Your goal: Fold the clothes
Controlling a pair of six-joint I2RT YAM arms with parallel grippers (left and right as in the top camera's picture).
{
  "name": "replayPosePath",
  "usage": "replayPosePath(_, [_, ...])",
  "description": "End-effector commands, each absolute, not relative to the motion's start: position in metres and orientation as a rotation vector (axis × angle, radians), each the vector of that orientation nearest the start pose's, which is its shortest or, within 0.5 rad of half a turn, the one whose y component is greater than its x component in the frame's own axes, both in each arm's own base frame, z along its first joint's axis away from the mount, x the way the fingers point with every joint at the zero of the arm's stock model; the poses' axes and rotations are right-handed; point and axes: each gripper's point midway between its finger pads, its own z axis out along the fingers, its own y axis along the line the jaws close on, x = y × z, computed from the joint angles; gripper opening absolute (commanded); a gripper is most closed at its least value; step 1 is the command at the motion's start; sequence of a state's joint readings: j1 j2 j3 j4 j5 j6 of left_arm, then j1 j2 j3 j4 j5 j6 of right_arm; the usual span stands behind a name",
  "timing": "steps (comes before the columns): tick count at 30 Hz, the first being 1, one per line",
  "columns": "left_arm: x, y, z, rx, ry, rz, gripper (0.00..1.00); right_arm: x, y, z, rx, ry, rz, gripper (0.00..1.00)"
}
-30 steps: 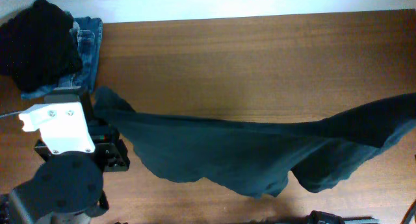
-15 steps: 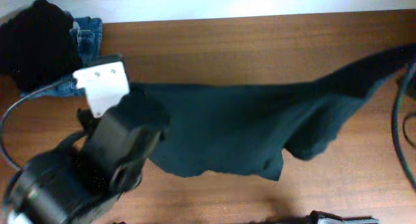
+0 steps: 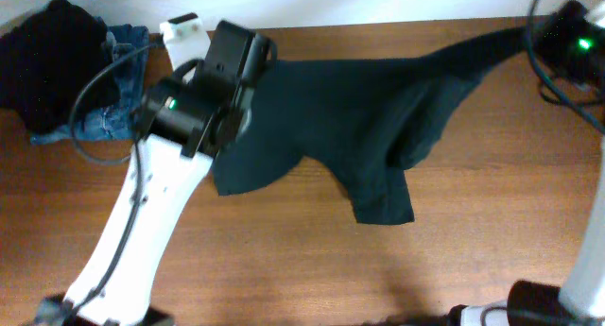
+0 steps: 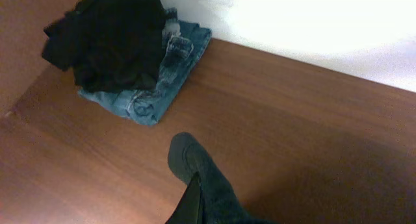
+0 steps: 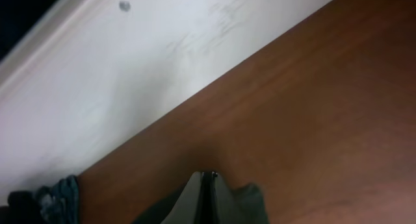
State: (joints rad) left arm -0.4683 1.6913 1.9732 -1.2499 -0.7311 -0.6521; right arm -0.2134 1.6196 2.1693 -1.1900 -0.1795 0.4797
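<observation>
My left gripper moves down toward the tabletop beside the jeans next and releases the T-shirt, since its held end hangs above the table while its flap lies flat.
The clothes, one blackish-green T-shirt, hang stretched across the far half of the table between my two grippers. My left gripper holds one end at the far left, its jaws shut on the cloth in the left wrist view. My right gripper holds the other end at the far right corner, with its fingers pressed together on a dark fold. A loose flap of the shirt lies on the table near the middle.
A pile of blue denim jeans with a black garment on top sits at the far left corner, close to my left arm. The table's far edge meets a white wall. Black cables trail from both arms.
Both arms have carried the shirt from the near side toward the table's far edge. The left arm swung up and right; the right arm came into view at the far right corner.
</observation>
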Motion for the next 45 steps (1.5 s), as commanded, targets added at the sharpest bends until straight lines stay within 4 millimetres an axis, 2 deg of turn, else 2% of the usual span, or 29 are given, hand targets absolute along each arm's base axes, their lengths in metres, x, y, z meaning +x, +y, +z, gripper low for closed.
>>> replayPosePath(1, [0.426, -0.063, 0.309, -0.497, 2.226, 0.410, 0.01, 0.427, -0.045, 0.394, 0.645, 2.153, 0.309, 0.04])
replayPosePath(9, [0.490, -0.060, 0.243, -0.556, 2.228, 0.454, 0.01, 0.491, -0.016, 0.333, 0.629, 2.230, 0.178, 0.04])
replayPosePath(10, [0.501, -0.060, 0.231, -0.564, 2.224, 0.456, 0.01, 0.504, -0.012, 0.318, 0.624, 2.242, 0.156, 0.04])
replayPosePath(15, [0.527, -0.061, 0.205, -0.549, 2.210, 0.460, 0.01, 0.536, -0.004, 0.278, 0.621, 2.265, 0.081, 0.04])
replayPosePath(21, [0.554, -0.065, 0.176, -0.572, 2.176, 0.436, 0.01, 0.563, -0.008, 0.237, 0.641, 2.268, -0.018, 0.04])
replayPosePath(22, [0.558, -0.065, 0.170, -0.576, 2.171, 0.433, 0.02, 0.566, -0.009, 0.231, 0.642, 2.272, -0.022, 0.04])
replayPosePath(23, [0.561, -0.065, 0.165, -0.577, 2.170, 0.433, 0.07, 0.569, -0.009, 0.225, 0.644, 2.278, -0.025, 0.04])
replayPosePath(24, [0.563, -0.066, 0.159, -0.577, 2.171, 0.435, 0.18, 0.571, -0.009, 0.218, 0.645, 2.290, -0.030, 0.05])
replayPosePath(25, [0.565, -0.067, 0.153, -0.575, 2.175, 0.437, 0.31, 0.572, -0.010, 0.211, 0.648, 2.301, -0.037, 0.08])
replayPosePath(27, [0.567, -0.067, 0.141, -0.570, 2.189, 0.450, 0.38, 0.574, -0.010, 0.201, 0.642, 2.320, -0.050, 0.17])
replayPosePath(28, [0.567, -0.067, 0.134, -0.560, 2.202, 0.463, 0.39, 0.574, -0.010, 0.199, 0.638, 2.325, -0.053, 0.27])
replayPosePath(29, [0.568, -0.067, 0.129, -0.543, 2.213, 0.475, 0.41, 0.575, -0.010, 0.195, 0.638, 2.332, -0.057, 0.48])
replayPosePath(30, [0.568, -0.067, 0.125, -0.527, 2.225, 0.488, 0.51, 0.575, -0.010, 0.193, 0.632, 2.337, -0.059, 0.70])
replayPosePath(32, [0.568, -0.066, 0.119, -0.496, 2.243, 0.511, 0.84, 0.575, -0.010, 0.191, 0.602, 2.349, -0.073, 0.91])
replayPosePath(33, [0.568, -0.065, 0.119, -0.478, 2.250, 0.521, 0.87, 0.575, -0.010, 0.191, 0.583, 2.353, -0.080, 0.96])
replayPosePath(36, [0.569, -0.066, 0.120, -0.431, 2.260, 0.540, 0.98, 0.575, -0.010, 0.191, 0.550, 2.363, -0.092, 0.99])
replayPosePath(41, [0.562, -0.066, 0.119, -0.305, 2.316, 0.607, 0.99, 0.565, -0.009, 0.192, 0.537, 2.400, -0.101, 0.99])
replayPosePath(45, [0.536, -0.064, 0.123, -0.218, 2.413, 0.683, 0.99, 0.550, 0.002, 0.201, 0.513, 2.447, -0.026, 1.00])
